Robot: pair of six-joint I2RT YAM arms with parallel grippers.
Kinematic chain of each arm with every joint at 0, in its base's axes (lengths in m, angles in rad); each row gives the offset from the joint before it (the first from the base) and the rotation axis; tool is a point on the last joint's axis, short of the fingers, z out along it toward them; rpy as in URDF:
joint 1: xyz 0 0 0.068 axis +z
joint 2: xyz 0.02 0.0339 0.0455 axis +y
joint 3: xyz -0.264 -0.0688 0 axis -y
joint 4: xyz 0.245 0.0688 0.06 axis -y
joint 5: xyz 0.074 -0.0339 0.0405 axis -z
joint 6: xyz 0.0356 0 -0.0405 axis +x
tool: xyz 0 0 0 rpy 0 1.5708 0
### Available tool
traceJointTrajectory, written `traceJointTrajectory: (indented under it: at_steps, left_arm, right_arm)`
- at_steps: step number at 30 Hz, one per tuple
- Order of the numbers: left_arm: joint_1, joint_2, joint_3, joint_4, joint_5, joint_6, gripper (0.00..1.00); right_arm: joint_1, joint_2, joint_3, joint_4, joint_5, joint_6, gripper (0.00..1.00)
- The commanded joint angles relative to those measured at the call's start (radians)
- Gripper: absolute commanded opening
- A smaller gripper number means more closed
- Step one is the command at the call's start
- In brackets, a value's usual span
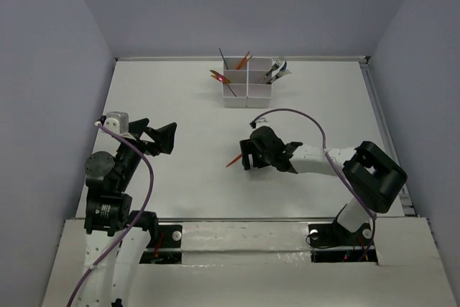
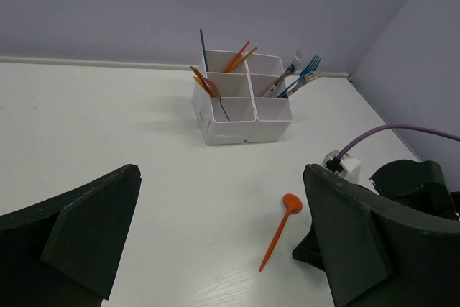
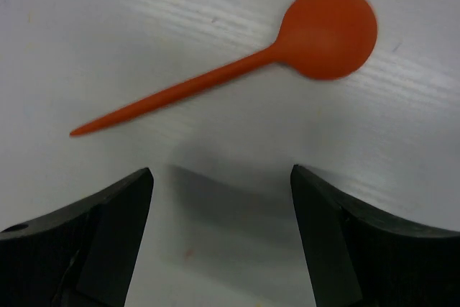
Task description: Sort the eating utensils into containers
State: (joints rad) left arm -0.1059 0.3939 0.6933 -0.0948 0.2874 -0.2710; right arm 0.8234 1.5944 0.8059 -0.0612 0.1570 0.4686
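Note:
The spoon's handle lies outward of my right gripper, slanted in front of its fingers, so the gripper should next reach outward and turn its fingers to go around both sides of the spoon's handle near its bowl [image 3: 243, 66].
An orange spoon [image 3: 237, 70] lies flat on the white table, bowl to the right in the right wrist view. It also shows in the left wrist view [image 2: 280, 229] and partly from above [image 1: 233, 161]. My right gripper [image 3: 221, 199] is open and empty, low over the table, its fingertips just short of the spoon's handle [image 1: 249, 154]. My left gripper [image 1: 162, 138] is open and empty, well to the left [image 2: 223, 249]. The white compartment block [image 1: 248, 88] stands at the back centre [image 2: 241, 102]. It holds orange and red sticks [image 2: 237, 57] on its left and blue and silver forks [image 2: 302, 71] at its back right.
Grey walls enclose the table on three sides. A purple cable [image 1: 302, 116] arcs over my right arm. The right arm's wrist [image 2: 413, 185] shows at the right edge of the left wrist view.

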Motion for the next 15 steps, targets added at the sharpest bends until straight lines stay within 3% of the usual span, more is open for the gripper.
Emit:
traceJointTrajectory:
  at_steps: [1,11,15]
  left_arm:
    - [-0.008,-0.006,-0.011,0.04,0.006,-0.002,0.99]
    - [-0.008,-0.003,-0.009,0.04,0.007,0.0,0.99]
    - [-0.008,-0.001,-0.008,0.038,0.01,0.001,0.99]
  right_arm:
    - [-0.003,0.09,0.092,-0.011,0.122,0.058,0.83]
    - [-0.003,0.263,0.266,-0.044,0.188,0.045,0.79]
    - [-0.003,0.317,0.334,-0.109,0.21,-0.004,0.7]
